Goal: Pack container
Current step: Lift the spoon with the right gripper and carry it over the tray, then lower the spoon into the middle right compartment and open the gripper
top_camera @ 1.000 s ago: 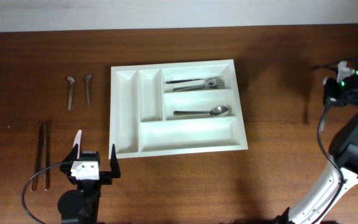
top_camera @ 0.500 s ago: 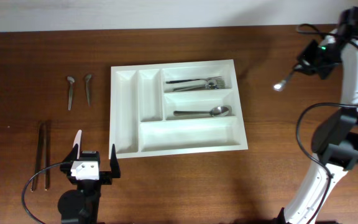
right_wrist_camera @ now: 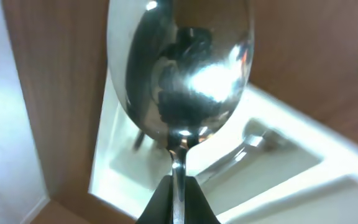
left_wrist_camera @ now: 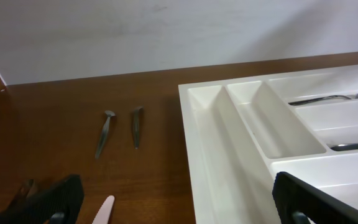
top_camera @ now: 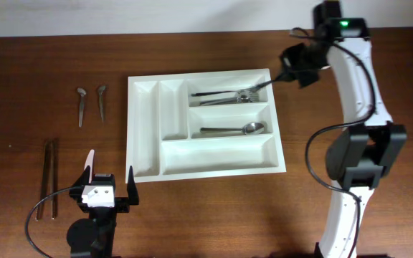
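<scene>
The container's section already holding a spoon (top_camera: 229, 121) is below and to the left in the overhead view, so I will next swing my right gripper over it, lower and release.
The container (top_camera: 145, 129) is a large white tray in the middle of the table. Its upper right compartment holds forks (top_camera: 224, 95), and a spoon (top_camera: 231, 130) lies in the compartment below. My right gripper (top_camera: 284, 75) hovers at the tray's far right corner, shut on the handle of another spoon (top_camera: 262, 85), whose bowl reaches over the fork compartment. In the right wrist view that spoon (right_wrist_camera: 182, 68) fills the frame above the shut gripper (right_wrist_camera: 178, 193). My left gripper (top_camera: 110, 190) stands open by the tray's near left corner, nothing between its fingers (left_wrist_camera: 48, 199).
Two small spoons (top_camera: 81, 106) (top_camera: 102, 102) lie on the wood left of the tray. A pair of long dark sticks (top_camera: 49, 179) lies at the far left. A pale strip (top_camera: 88, 163) sticks up by the left gripper.
The right arm has swung in from the table's far right edge to the tray's far right corner, carrying the spoon. The left arm has not moved.
</scene>
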